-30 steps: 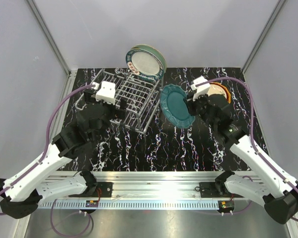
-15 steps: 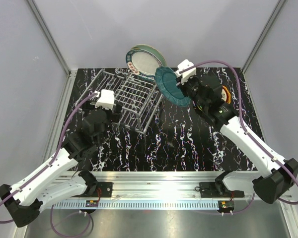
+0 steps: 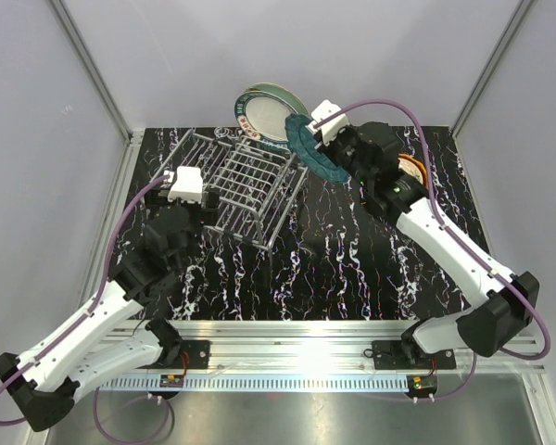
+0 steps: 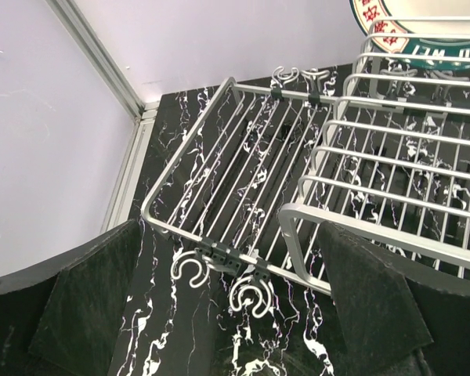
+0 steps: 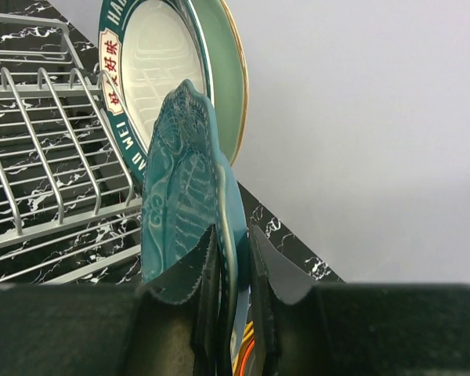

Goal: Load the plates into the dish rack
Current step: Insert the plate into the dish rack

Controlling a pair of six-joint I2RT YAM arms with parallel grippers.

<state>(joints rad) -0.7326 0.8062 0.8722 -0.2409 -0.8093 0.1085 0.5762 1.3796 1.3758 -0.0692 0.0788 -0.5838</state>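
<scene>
I need to move my right gripper toward the cream-centred plate and release the teal plate against it, because it stands to the gripper's left in the top view.
My right gripper is shut on the rim of a dark teal plate and holds it edge-up in the air at the back right corner of the dish rack. In the right wrist view the teal plate is clamped between my fingers, just in front of a cream-centred plate and a mint green plate that stand at the back of the rack. My left gripper is open at the rack's front left, with the rack's wire edge in front of its fingers.
An orange-rimmed plate lies on the black marbled table at the right, behind my right arm. The booth's white walls close in the table on three sides. The rack's raised frame stands to the right of its low section.
My right arm has lifted the teal plate off the table and carried it left and back to the rack's rear corner, turning it on edge. The left gripper drew back slightly left.
</scene>
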